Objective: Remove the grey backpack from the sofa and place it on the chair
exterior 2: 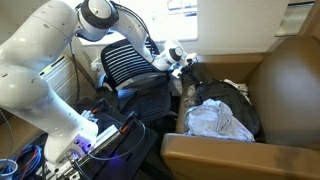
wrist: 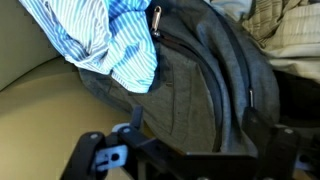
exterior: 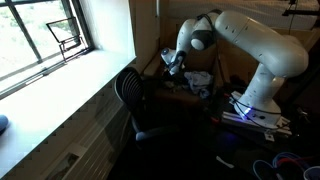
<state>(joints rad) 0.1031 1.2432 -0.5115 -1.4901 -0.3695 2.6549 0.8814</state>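
Observation:
Next, my gripper lowers farther over the backpack (exterior 2: 232, 98) before grabbing it, onto the fabric the striped cloth (exterior 2: 215, 120) leaves empty along the curved seam.
The grey backpack (exterior 2: 232, 98) lies on the brown sofa (exterior 2: 290, 75), with a blue-and-white striped cloth (exterior 2: 215, 120) lying on it. In the wrist view the backpack (wrist: 200, 80) fills the middle and right, with the sofa at the left, and the cloth (wrist: 110, 40) is at the top left. My gripper (exterior 2: 181, 60) hovers at the backpack's end nearest the chair. It is open, with its fingers (wrist: 195, 128) spread wide just over the grey fabric. The black mesh chair (exterior 2: 130, 65) stands beside the sofa, to the left of the gripper, and also shows in an exterior view (exterior: 130, 90).
The sofa armrest (exterior 2: 230, 155) is in front. Cables lie on the floor by the robot base. A window (exterior: 40, 35) and a long sill (exterior: 70, 85) run beside the chair.

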